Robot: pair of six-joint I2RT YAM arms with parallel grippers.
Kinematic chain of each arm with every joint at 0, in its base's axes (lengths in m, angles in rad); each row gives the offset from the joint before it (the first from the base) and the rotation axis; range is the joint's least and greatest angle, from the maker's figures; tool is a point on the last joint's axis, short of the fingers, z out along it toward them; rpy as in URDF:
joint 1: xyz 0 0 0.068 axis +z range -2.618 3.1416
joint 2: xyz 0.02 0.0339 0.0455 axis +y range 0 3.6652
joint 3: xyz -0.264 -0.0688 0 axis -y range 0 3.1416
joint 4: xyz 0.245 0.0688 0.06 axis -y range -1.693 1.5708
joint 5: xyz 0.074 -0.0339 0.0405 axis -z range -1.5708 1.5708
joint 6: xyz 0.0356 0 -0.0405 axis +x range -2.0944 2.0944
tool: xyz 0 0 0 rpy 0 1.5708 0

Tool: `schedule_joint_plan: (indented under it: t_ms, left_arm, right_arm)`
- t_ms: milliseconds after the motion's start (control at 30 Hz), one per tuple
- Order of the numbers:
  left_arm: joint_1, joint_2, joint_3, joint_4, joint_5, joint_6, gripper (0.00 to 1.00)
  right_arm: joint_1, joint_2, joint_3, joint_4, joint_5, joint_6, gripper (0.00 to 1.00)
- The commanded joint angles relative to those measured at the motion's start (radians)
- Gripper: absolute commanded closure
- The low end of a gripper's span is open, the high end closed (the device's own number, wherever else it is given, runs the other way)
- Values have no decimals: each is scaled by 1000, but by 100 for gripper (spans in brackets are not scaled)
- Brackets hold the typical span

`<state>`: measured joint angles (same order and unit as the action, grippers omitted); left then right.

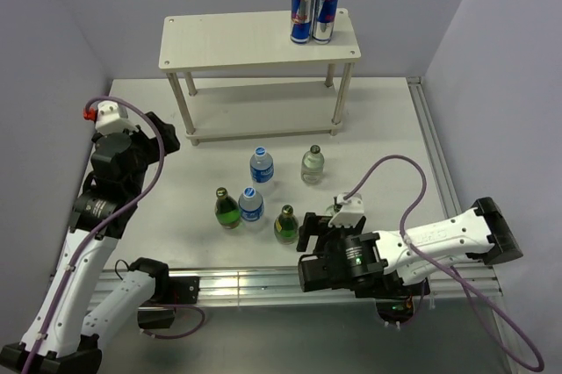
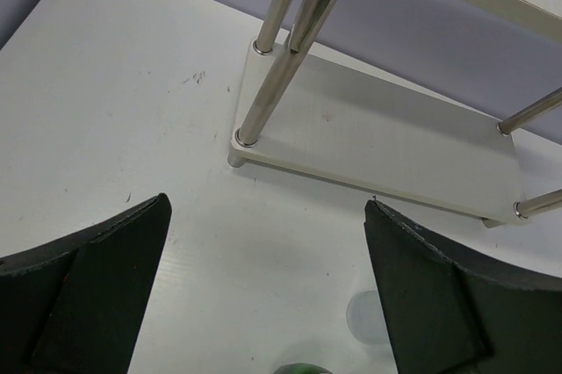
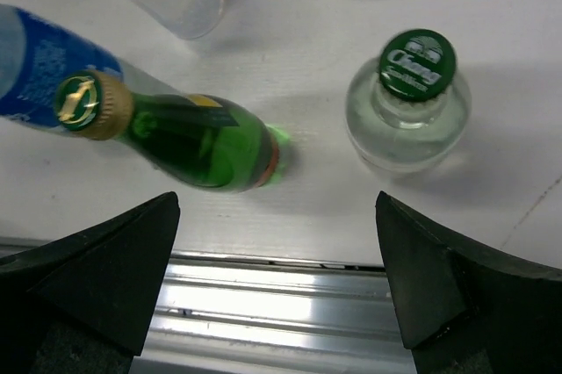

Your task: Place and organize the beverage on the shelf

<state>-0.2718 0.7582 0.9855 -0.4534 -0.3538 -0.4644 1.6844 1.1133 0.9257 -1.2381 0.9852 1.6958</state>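
The bottle's green cap is beyond my open fingers, so I will move my right gripper outward and to the right in the top view, with its fingers on both sides of the cap.
The cream-white shelf (image 1: 255, 40) stands at the back of the table; its lower board (image 2: 386, 141) shows in the upper right of the left wrist view. Six bottles stand upright on the table before it. They are two blue-labelled (image 1: 262, 166) (image 1: 252, 204), two green glass (image 1: 227, 209) (image 1: 285, 224), one pale clear (image 1: 313, 164), and one clear with a green cap (image 3: 413, 102), half hidden beside my right gripper (image 1: 320, 226). That gripper (image 3: 277, 203) hangs open near the front rail, above a green bottle (image 3: 189, 137) and the green-capped one. My left gripper (image 1: 165, 140) (image 2: 265, 205) is open and empty, left of the shelf.
Two blue-and-silver cans (image 1: 313, 14) stand on the shelf's top board at its right end. A metal rail (image 1: 263, 282) runs along the table's near edge. Purple walls close in the back and both sides.
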Motion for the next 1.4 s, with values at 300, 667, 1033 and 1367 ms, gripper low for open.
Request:
schedule_joint_plan:
  t_ms: [300, 667, 1033, 1367]
  left_arm:
    - [-3, -25, -7, 33, 12, 15, 1]
    - [-3, -23, -7, 33, 18, 15, 1]
    - [-3, -23, -8, 33, 24, 17, 1]
    - [-3, -33, -5, 33, 30, 17, 1]
  right_arm:
    - [-60, -82, -85, -207, 107, 292, 0]
    - [-213, -78, -129, -204, 201, 277, 0]
    - [-235, 19, -122, -133, 256, 238, 16]
    - [-272, 36, -159, 3, 247, 125, 27]
